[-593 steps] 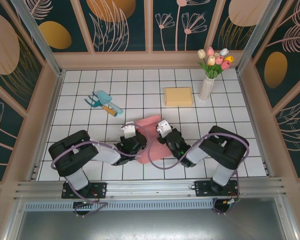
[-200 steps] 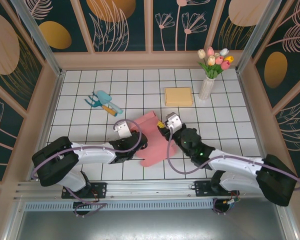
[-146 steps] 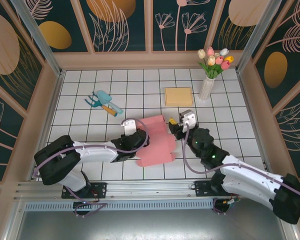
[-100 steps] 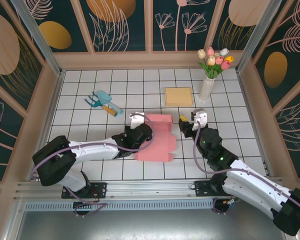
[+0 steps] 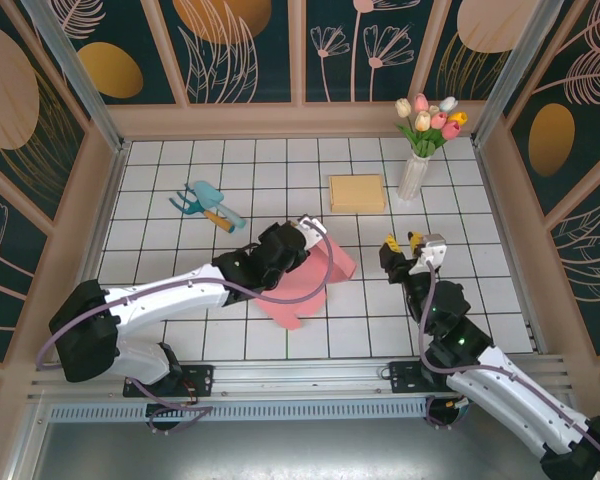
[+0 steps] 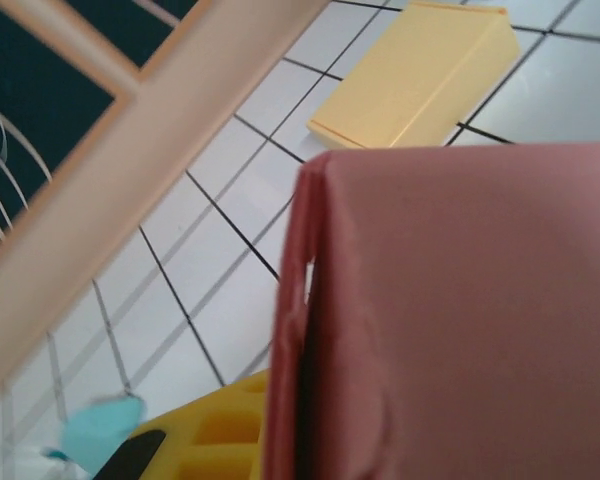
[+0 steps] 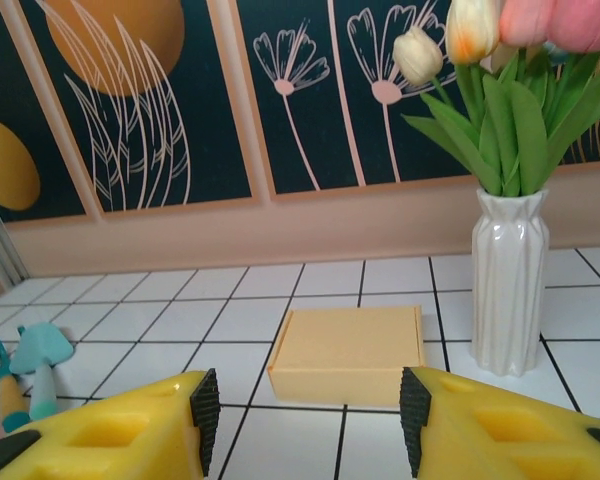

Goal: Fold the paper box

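I should next turn the whole pink box around with my left gripper, then lower it to the tiled table for release.
The pink paper box is a partly folded sheet at the middle of the tiled table, one edge raised off the surface. My left gripper is shut on that upper edge. In the left wrist view the pink sheet stands on edge close to the camera, and one yellow finger shows beside it at the bottom left. My right gripper hovers to the right of the sheet, apart from it. In the right wrist view its jaws stand open with nothing between the black pads.
A closed yellow box lies behind the sheet, straight ahead of the right gripper. A white vase of tulips stands at the back right. Teal garden tools lie at the back left. Wooden walls enclose the table.
The right gripper has pulled away from the pink sheet toward the right. The left gripper has carried the sheet's edge rightward and back, raising and turning the sheet.
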Available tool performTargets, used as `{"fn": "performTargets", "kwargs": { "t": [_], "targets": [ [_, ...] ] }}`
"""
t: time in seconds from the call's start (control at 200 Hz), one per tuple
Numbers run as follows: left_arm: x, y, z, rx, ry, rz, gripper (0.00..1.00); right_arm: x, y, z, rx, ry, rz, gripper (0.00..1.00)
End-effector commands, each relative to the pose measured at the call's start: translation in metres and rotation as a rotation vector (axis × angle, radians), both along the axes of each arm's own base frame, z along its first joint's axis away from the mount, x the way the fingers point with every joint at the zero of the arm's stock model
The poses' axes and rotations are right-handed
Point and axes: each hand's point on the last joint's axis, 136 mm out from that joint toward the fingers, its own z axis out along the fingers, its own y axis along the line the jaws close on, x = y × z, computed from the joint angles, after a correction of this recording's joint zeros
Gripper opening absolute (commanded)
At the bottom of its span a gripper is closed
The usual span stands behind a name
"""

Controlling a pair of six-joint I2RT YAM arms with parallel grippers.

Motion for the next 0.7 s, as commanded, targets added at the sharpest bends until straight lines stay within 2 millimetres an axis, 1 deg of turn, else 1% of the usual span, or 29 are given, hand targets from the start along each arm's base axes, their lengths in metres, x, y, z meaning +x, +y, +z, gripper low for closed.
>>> {"fn": "performTargets", "kwargs": {
  "t": [0.0, 0.105, 0.23, 0.31, 0.36, 0.405, 0.415, 0.485, 0.495, 0.5, 0.52, 0.56, 0.696],
  "targets": [
    [-0.012, 0.003, 0.019, 0.289, -0.067, -0.215, 0.0, -0.001, -0.006, -0.001, 0.03, -0.005, -0.024, 0.54],
    [-0.021, 0.005, 0.015, 0.517, -0.125, -0.389, 0.0, -0.001, -0.007, -0.003, 0.028, -0.006, -0.026, 0.54],
    [-0.021, 0.005, 0.01, 0.774, -0.172, -0.538, 0.0, -0.002, -0.008, -0.003, 0.03, -0.015, -0.026, 0.55],
    [-0.022, -0.003, 0.006, 0.908, -0.147, -0.627, 0.0, -0.003, -0.01, -0.002, 0.035, -0.021, -0.029, 0.55],
    [-0.021, -0.012, 0.005, 0.974, -0.116, -0.675, 0.0, -0.003, -0.011, -0.002, 0.035, -0.023, -0.033, 0.55],
    [-0.022, -0.019, 0.0, 1.047, -0.081, -0.716, 0.0, -0.004, -0.011, -0.003, 0.037, -0.024, -0.034, 0.55],
    [-0.019, -0.023, 0.003, 1.055, -0.089, -0.716, 0.0, -0.004, -0.011, -0.003, 0.038, -0.024, -0.034, 0.55],
    [-0.019, -0.028, -0.013, 1.203, -0.054, -0.77, 0.0, -0.004, -0.013, -0.005, 0.038, -0.022, -0.041, 0.55],
    [-0.019, -0.028, -0.012, 1.216, -0.057, -0.775, 0.0, -0.004, -0.013, -0.005, 0.037, -0.022, -0.042, 0.55],
    [-0.019, -0.029, -0.018, 1.233, -0.047, -0.784, 0.0, -0.004, -0.013, -0.005, 0.038, -0.022, -0.043, 0.55],
    [-0.019, -0.03, -0.027, 1.277, -0.034, -0.803, 0.0, -0.004, -0.013, -0.005, 0.038, -0.021, -0.044, 0.55],
    [-0.02, -0.033, -0.039, 1.34, -0.017, -0.843, 0.0, -0.004, -0.014, -0.006, 0.038, -0.02, -0.048, 0.56],
    [-0.026, -0.057, -0.069, 1.418, -0.002, -0.948, 0.0, -0.005, -0.017, -0.004, 0.042, -0.026, -0.058, 0.56]
  ]
}}
